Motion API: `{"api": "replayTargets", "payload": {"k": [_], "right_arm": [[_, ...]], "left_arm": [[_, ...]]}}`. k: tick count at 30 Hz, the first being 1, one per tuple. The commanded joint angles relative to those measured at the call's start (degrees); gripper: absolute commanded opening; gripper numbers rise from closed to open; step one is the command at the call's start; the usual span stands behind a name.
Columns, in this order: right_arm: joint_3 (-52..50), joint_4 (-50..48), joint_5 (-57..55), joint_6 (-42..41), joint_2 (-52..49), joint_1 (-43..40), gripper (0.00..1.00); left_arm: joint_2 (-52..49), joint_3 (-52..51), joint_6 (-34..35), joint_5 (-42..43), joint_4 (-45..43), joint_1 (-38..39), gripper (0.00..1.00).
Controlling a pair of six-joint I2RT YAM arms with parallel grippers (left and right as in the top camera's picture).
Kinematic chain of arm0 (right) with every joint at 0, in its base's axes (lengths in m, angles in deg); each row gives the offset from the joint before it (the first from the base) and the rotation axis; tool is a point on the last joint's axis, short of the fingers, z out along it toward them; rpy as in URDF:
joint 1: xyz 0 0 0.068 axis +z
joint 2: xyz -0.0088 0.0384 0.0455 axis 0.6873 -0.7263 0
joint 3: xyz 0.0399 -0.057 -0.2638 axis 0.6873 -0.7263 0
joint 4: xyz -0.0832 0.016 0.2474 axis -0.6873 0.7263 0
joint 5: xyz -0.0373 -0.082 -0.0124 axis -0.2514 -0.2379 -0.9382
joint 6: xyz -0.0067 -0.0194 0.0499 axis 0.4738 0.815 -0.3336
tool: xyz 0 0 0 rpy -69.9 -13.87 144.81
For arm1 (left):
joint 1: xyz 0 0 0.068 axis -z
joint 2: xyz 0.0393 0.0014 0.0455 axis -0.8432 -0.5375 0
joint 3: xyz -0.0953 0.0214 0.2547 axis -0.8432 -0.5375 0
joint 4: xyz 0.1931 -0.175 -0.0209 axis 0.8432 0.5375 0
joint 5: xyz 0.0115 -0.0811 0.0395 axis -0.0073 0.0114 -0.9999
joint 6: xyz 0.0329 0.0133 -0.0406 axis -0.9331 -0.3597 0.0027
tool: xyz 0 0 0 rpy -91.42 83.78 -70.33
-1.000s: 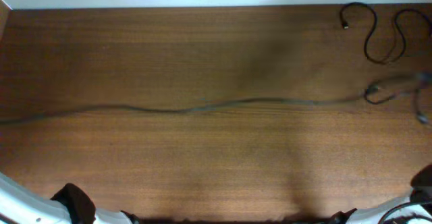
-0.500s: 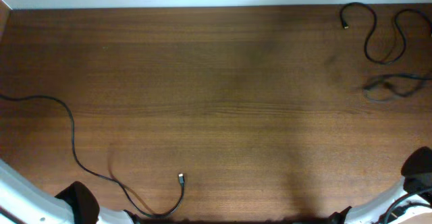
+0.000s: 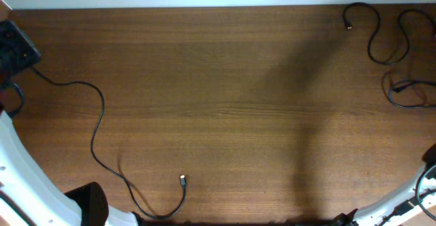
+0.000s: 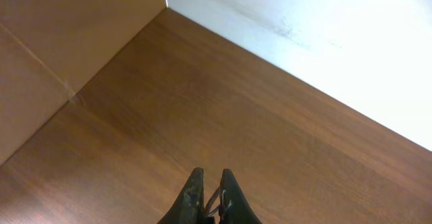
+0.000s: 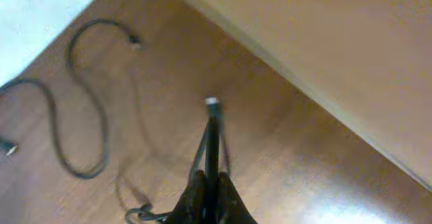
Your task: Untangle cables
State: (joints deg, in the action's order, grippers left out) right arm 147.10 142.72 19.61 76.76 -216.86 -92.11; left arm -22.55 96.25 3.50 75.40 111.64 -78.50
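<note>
The bare table [image 5: 273,133] beside the side board is clear of the third cable, so my right gripper needs to go down toward that spot next and let go of the second cable.
A thin black cable [image 3: 101,124] runs from my left gripper [image 3: 20,52] at the far left. It curves down the table and loops to a small plug [image 3: 182,180] near the front edge. In the left wrist view the left gripper [image 4: 208,175] is shut on a thin strand of this cable. My right gripper [image 5: 210,177] is shut on a second cable [image 5: 212,126] whose plug end [image 5: 212,102] sticks up past the fingers. That cable also shows in the overhead view [image 3: 409,93]. A third cable [image 3: 373,32] lies loose at the back right. The right gripper is out of the overhead view.
A tan side board [image 4: 61,55] stands at the table's left edge and another one [image 5: 324,48] at the right edge. A white wall [image 4: 324,28] runs along the back. The arm bases [image 3: 85,205] sit at the front corners.
The cable that was stretched across the table has come apart from the right-hand bundle and now lies slack on the left. My left gripper has come into view at the far left. The right cable was drawn rightwards.
</note>
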Motion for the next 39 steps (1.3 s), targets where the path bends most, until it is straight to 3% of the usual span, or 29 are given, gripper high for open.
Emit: {"api": "replayTargets", "payload": {"k": [1,3,5,12,15,22,23,25,29,32,33,36,38,39], "right_arm": [[1.4,0.4,1.3,-1.8,3.5,-8.3,0.04],[1.3,-0.3,10.8,-2.4,4.5,-14.2,0.04],[1.3,-0.3,11.7,-2.3,3.3,-13.4,0.04],[1.2,-4.1,0.2,-0.6,-8.2,5.2,0.04],[0.7,-4.5,-1.4,-0.6,-10.9,3.0,0.04],[-12.2,-10.3,0.4,-0.6,-15.0,-1.2,0.04],[-12.0,-9.9,2.7,-0.6,-14.9,-1.2,0.13],[-11.3,-9.0,10.9,-0.6,-12.1,-1.1,0.97],[-2.2,-4.0,12.1,2.2,0.0,2.4,0.97],[-1.4,2.3,11.7,3.9,9.1,9.6,0.97],[-1.4,6.6,11.8,5.1,9.8,13.6,0.96],[-1.4,15.0,9.7,18.9,9.8,22.2,0.88],[-1.4,15.0,8.0,18.7,9.9,25.5,0.93],[-1.4,15.1,8.0,18.7,10.2,26.2,0.93]], "left_arm": [[0.5,0.2,-0.5,0.7,0.3,0.4,0.0],[0.5,0.2,-0.5,0.7,0.3,0.4,0.0],[0.5,0.2,-0.5,0.9,0.4,1.2,0.0],[0.5,0.2,-0.5,0.4,1.0,8.3,0.0],[0.5,0.2,-0.5,0.4,1.8,8.3,0.0],[0.4,0.2,-0.5,0.4,1.8,8.3,0.0],[0.5,0.2,-0.5,0.4,1.8,8.3,0.0],[0.5,0.2,-0.5,0.4,1.8,8.3,0.0],[0.5,0.2,-0.5,0.4,2.8,8.3,0.0],[0.5,0.2,-0.5,0.4,2.8,8.3,0.0],[0.4,0.2,-1.2,0.4,2.8,8.3,0.0],[0.4,0.2,-1.2,0.9,2.7,8.3,0.0],[-0.6,0.1,-5.0,10.8,1.3,11.1,0.0],[-1.4,0.1,-5.0,11.5,1.0,13.7,0.0]]}}
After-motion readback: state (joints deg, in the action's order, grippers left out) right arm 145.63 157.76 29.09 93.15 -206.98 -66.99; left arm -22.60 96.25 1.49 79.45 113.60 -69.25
